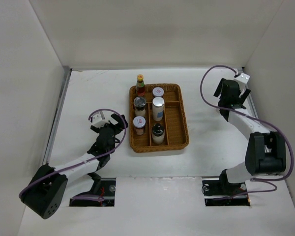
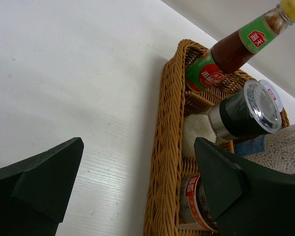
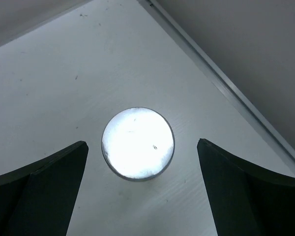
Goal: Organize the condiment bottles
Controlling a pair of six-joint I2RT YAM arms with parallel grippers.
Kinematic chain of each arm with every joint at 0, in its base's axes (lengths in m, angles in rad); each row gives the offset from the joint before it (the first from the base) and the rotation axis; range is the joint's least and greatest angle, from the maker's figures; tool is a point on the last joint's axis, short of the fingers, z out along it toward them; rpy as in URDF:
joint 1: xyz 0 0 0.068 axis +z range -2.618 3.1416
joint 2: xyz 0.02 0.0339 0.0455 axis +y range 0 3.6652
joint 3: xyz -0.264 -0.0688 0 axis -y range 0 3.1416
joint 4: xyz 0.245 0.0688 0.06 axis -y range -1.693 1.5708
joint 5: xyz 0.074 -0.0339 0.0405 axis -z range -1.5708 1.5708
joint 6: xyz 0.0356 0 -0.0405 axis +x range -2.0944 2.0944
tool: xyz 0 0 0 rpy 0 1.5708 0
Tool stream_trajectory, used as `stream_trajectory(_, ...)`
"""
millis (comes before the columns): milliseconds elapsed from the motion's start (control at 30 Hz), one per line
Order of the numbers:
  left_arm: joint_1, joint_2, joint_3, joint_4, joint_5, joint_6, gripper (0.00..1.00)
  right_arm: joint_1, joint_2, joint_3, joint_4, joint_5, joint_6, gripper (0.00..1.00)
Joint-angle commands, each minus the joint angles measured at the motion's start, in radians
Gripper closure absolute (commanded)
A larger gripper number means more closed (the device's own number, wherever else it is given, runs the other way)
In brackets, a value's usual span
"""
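Note:
My right gripper lowers its open fingers around the round silver cap [image 3: 137, 142] below it next, since the cap already lines up with their gap.
The brown wicker tray [image 1: 182, 123] holds the red sauce bottle [image 1: 140, 83], a white-lidded spice jar [image 1: 158, 92], a dark jar [image 1: 139, 103], a tall white cylinder [image 1: 158, 108], a short spice jar [image 1: 139, 124] and the squat black bottle [image 1: 158, 132]. My left gripper [image 1: 122, 129] is open and empty just left of the tray. My right gripper [image 1: 231, 96] is open at the far right, straight above a round silver cap [image 3: 137, 142] that shows between its fingers. That container's body is hidden.
In the left wrist view the tray's left rim [image 2: 169, 147] lies between my fingers, with the red sauce bottle [image 2: 221, 54], dark jar [image 2: 246, 113] and orange-labelled jar [image 2: 196, 201] beyond. White walls enclose the table; a metal strip [image 3: 236, 93] runs along the wall near the right gripper.

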State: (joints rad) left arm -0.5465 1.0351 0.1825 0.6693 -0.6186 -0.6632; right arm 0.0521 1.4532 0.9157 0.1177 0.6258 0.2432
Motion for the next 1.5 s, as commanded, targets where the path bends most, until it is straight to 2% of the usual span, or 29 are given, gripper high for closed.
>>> stream_trajectory(0,-0.008,-0.007,0.008,0.044,0.000,-0.013,0.00,-0.033,0.048,0.081,0.017,-0.081,-0.001,0.00)
stream_trajectory(167,-0.008,0.011,0.015,0.041,-0.001,-0.013,0.00,-0.057,0.133,0.120,0.048,-0.126,0.019,0.00)
stream_trajectory(367,0.003,-0.004,0.011,0.036,-0.012,-0.012,0.00,-0.047,0.156,0.126,0.034,-0.160,0.050,0.32)
stream_trajectory(433,0.004,-0.009,0.009,0.036,-0.018,-0.012,0.00,-0.028,0.110,0.108,0.030,-0.126,0.057,0.49)
stream_trajectory(467,0.004,-0.006,0.009,0.039,-0.023,-0.012,0.00,-0.009,0.070,0.094,0.034,-0.097,0.059,0.51)
stream_trajectory(567,0.006,0.000,0.012,0.035,-0.029,-0.007,0.00,0.102,-0.072,0.062,0.060,-0.031,0.032,0.52)
stream_trajectory(667,0.009,-0.009,0.011,0.036,-0.044,-0.007,0.00,0.244,-0.180,0.040,0.085,-0.035,0.024,0.51)
stream_trajectory(900,0.024,-0.026,0.003,0.032,-0.063,-0.009,0.00,0.517,-0.171,0.064,0.131,-0.106,0.031,0.49)
stream_trajectory(1300,0.038,0.002,0.021,0.021,-0.052,-0.016,0.00,0.559,0.053,0.032,0.226,-0.112,0.039,0.47)
stream_trajectory(1400,0.036,0.014,0.046,-0.028,-0.056,-0.019,0.00,0.571,0.094,0.025,0.257,-0.110,0.039,0.43)
stream_trajectory(1467,0.039,0.023,0.075,-0.083,-0.064,-0.029,0.00,0.581,0.101,0.020,0.264,-0.100,0.039,0.33)
